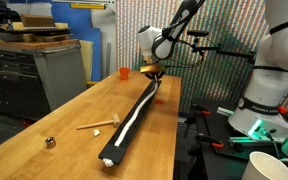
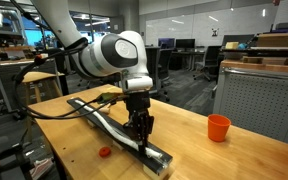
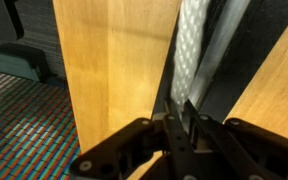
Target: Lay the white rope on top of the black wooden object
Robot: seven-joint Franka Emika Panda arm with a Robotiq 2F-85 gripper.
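Note:
The gripper will shift to the right in the wrist view, because the beam's middle [image 3: 215,75] is on that side of it, then turn along the slanted beam and let go of the rope.
The black wooden beam [image 1: 117,150] lies lengthwise on the wooden table and also shows in the other exterior view [image 2: 156,158]. The white rope [image 1: 135,114] lies along the beam's top for most of its length in both exterior views [image 2: 108,121]. My gripper [image 1: 154,73] is at the beam's far end, pointing down [image 2: 140,133]. In the wrist view the rope [image 3: 192,45] runs over the dark beam [image 3: 227,60] and into my fingertips [image 3: 179,108], which are pinched together on its end.
An orange cup [image 1: 124,72] [image 2: 218,127] stands on the table near the beam's end. A short pale stick [image 1: 96,125] and a small metal object [image 1: 50,141] lie beside the beam. A small red piece [image 2: 104,152] lies near the table edge.

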